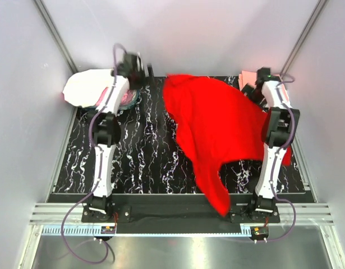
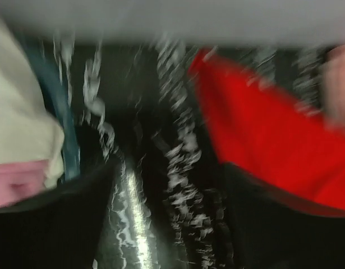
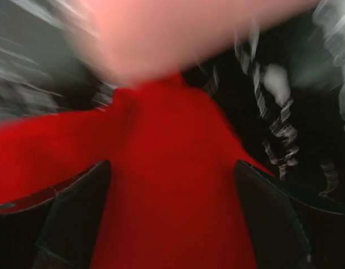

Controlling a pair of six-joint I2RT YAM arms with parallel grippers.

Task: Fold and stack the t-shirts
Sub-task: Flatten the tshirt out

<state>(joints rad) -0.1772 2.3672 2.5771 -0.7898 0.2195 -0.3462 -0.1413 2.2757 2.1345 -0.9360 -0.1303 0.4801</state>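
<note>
My left gripper moves back and to the right in the top view next and lowers onto the red shirt's basket-side edge, since bare table shows between its fingers.
A bright red t-shirt, just let go, is falling spread out from the back middle of the marbled table to the front right, with one end still in the air at the front edge. My left gripper is at the back left, just off the shirt's left corner. In the blurred left wrist view it stands open over bare table, the red shirt to its right. My right gripper is at the back right over the shirt's far edge. Its jaws stand wide apart with red cloth lying under them.
A cream-white shirt lies heaped over a blue-rimmed basket at the back left, with pink cloth in it. Pink shirts lie at the back right corner. Grey walls close in on three sides.
</note>
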